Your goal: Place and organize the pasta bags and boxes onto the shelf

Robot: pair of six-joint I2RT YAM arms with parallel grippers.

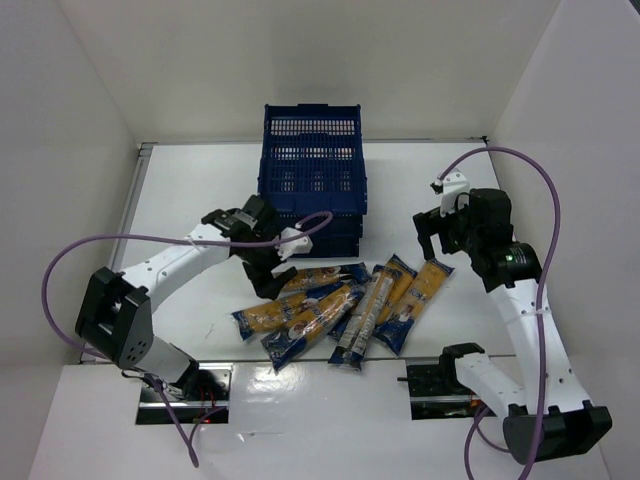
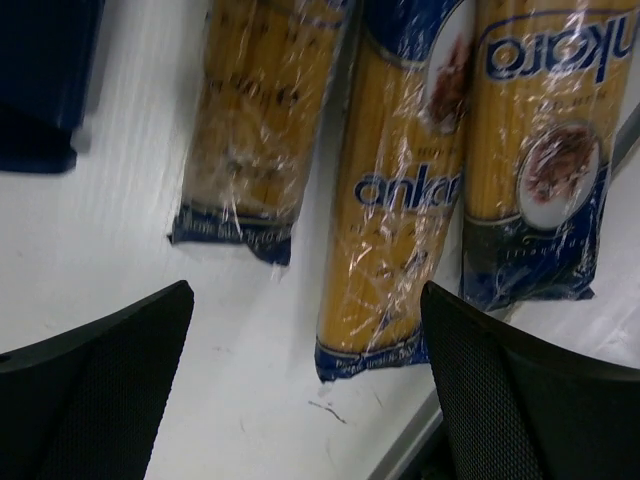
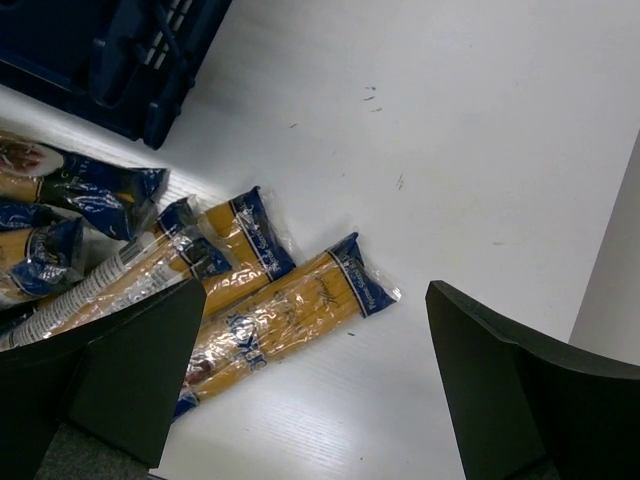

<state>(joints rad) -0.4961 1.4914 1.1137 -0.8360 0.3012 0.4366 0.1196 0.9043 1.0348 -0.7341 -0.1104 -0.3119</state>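
My left gripper will move down to the right in the top view, astride the shelf-side packet's near end, with bare table beside it.
Several pasta packets (image 1: 340, 305) with dark blue ends and yellow pasta lie in a loose heap on the white table, in front of the dark blue shelf (image 1: 313, 170). My left gripper (image 1: 268, 268) is open and empty, just above the left end of the heap; its wrist view shows three packets (image 2: 395, 200) side by side between and beyond the fingers (image 2: 520, 400). My right gripper (image 1: 432, 240) is open and empty, hovering above the right end of the heap. Its wrist view shows the rightmost packet (image 3: 290, 310) and the shelf corner (image 3: 110, 60).
White walls enclose the table on the left, back and right. Purple cables loop from both arms. Bare table lies to the right of the shelf (image 1: 430, 180) and to its left (image 1: 190, 190).
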